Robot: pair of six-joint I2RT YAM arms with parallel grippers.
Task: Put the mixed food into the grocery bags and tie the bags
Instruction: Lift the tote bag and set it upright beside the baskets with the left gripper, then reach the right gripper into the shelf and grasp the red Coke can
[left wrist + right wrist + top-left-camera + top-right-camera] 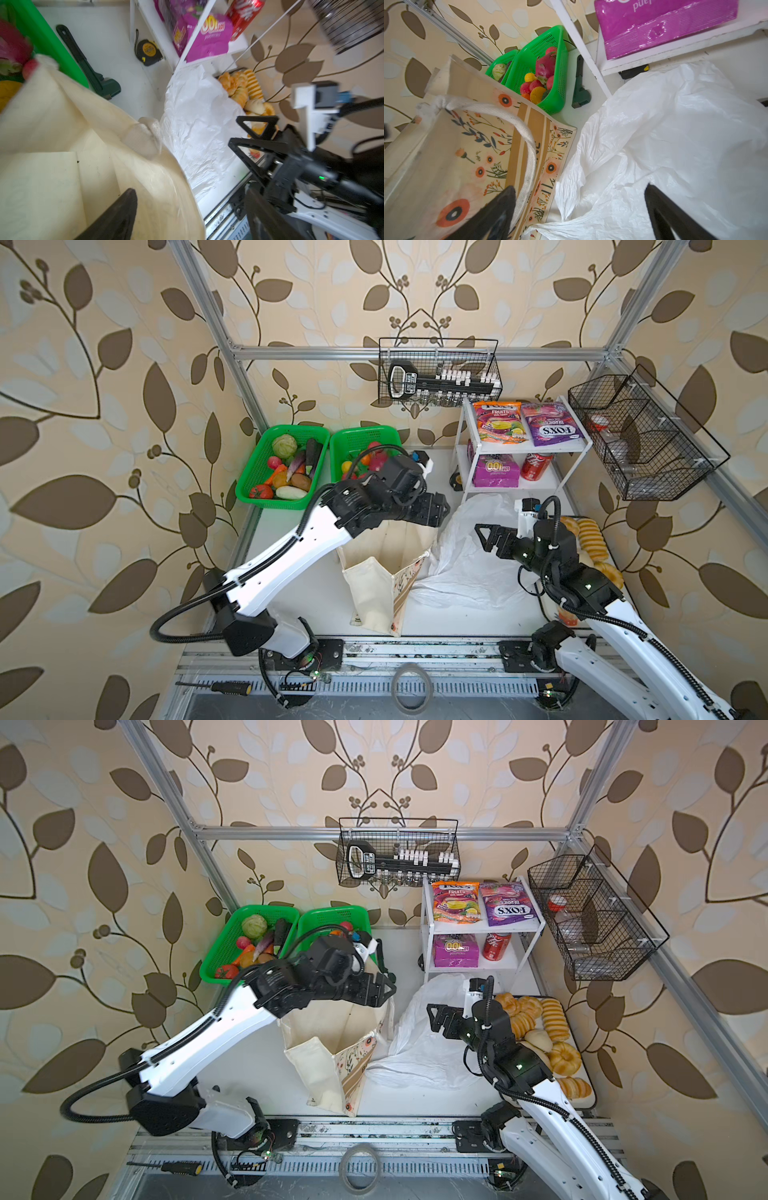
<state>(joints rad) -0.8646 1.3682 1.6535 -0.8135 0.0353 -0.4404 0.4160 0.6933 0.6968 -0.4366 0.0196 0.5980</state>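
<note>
I will next turn my right gripper away from the tote (374, 572) and slide it outward around the red soda can (536, 466), because the can stands outward of my gripper.
The cream cloth tote (374, 572) stands open at the middle, with the crinkly white plastic bag (461, 560) lying beside it. My left gripper (191, 216) hovers open over the tote's far rim (158, 182), and that rim passes between its spread jaws. My right gripper (581, 207) is open above the white plastic bag (654, 135), to the right of the tote (477, 149). A dragon fruit (545, 65) and other small fruits fill a green basket (560, 83). On the white shelf sit an orange FOX'S pouch (498, 423), a purple snack packet (496, 472) and a red soda can (536, 466).
A second green basket (249, 489) holds vegetables at the back left. Bread rolls (540, 1027) lie on a tray behind my right arm. A dark wrench (87, 64) and a tape measure (148, 52) lie near the shelf's foot. Black wire baskets (440, 373) hang on the frame.
</note>
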